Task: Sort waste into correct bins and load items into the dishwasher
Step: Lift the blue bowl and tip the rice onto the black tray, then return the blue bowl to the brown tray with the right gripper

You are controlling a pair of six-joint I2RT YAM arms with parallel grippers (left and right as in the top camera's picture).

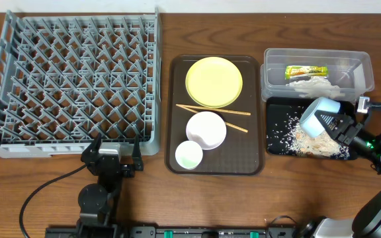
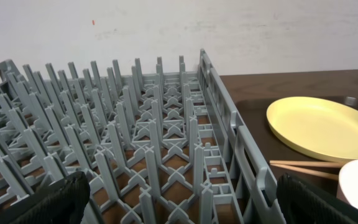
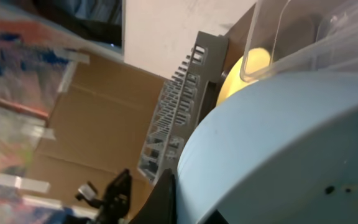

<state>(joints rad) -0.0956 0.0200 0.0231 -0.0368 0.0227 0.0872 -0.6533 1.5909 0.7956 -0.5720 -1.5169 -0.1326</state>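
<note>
I should swing my right gripper to the left in the overhead view next, to the brown tray's empty near corner (image 1: 242, 153). There I need to level the bowl, lower it and release it.
My right gripper (image 1: 339, 125) is shut on the light-blue-rimmed bowl (image 1: 317, 116) and holds it tipped on its side over the black tray (image 1: 275, 132), where whitish food scraps (image 1: 313, 143) lie. The bowl fills the lower right of the right wrist view (image 3: 278, 149). The clear tub (image 1: 362, 73) behind holds the green-and-yellow wrapper (image 1: 305, 70) and a white tissue (image 1: 315, 84). The yellow plate (image 1: 213, 81), two chopsticks (image 1: 211, 111), a white bowl (image 1: 206, 129) and a small white cup (image 1: 189, 155) sit on the brown tray (image 1: 177, 99). My left gripper (image 1: 111, 160) is open in front of the grey rack (image 1: 71, 79).
In the left wrist view the rack's pegs (image 2: 142, 137) stand right ahead, with the plate (image 2: 322, 127) and chopsticks (image 2: 303, 167) to the right. A cable (image 1: 38, 192) runs across the wooden table at the front left.
</note>
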